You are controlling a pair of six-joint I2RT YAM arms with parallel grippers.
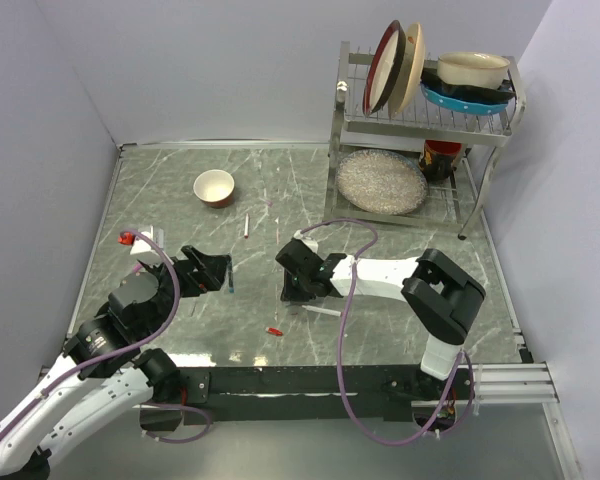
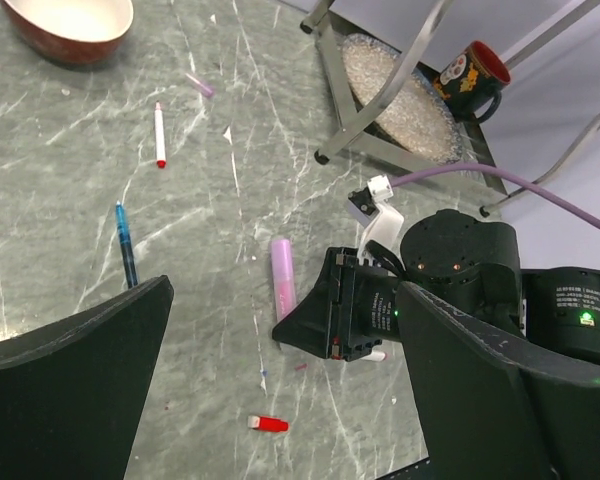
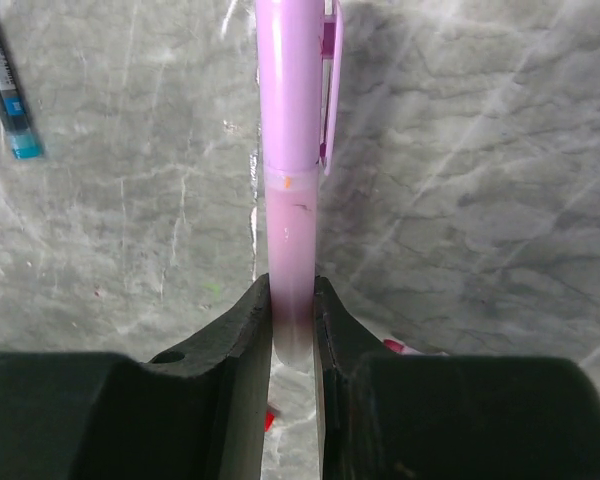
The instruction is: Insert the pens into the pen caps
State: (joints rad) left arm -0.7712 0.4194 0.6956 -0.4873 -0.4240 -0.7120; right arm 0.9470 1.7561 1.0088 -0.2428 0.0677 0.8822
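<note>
The red cap [image 2: 268, 425] lies apart from the white pen's near red end [image 2: 161, 156], so my open left gripper should next move outward, then down onto that end and close there.
A lilac-pink pen [image 3: 290, 230] with its lilac cap [image 3: 292, 80] on lies on the table. My right gripper [image 3: 291, 290] is shut on the pen's bare end; it also shows in the top view [image 1: 286, 280]. My left gripper [image 1: 208, 270] is wide open and empty, its fingers [image 2: 70, 380] high over the table. A blue pen [image 2: 126, 243] lies left of the pink one [image 2: 282, 278]. A white pen with a red tip [image 2: 160, 135] lies farther off. A red cap [image 2: 268, 425] lies alone near the front. Another white pen [image 1: 322, 311] lies under the right wrist.
A red-brown bowl [image 1: 214, 187] stands at the back left. A metal dish rack [image 1: 420, 120] with plates, bowls and a mug [image 2: 472, 75] fills the back right. A small lilac piece [image 2: 200, 85] lies near the bowl. The small red and white thing [image 1: 130, 240] at the left edge is part of my left arm.
</note>
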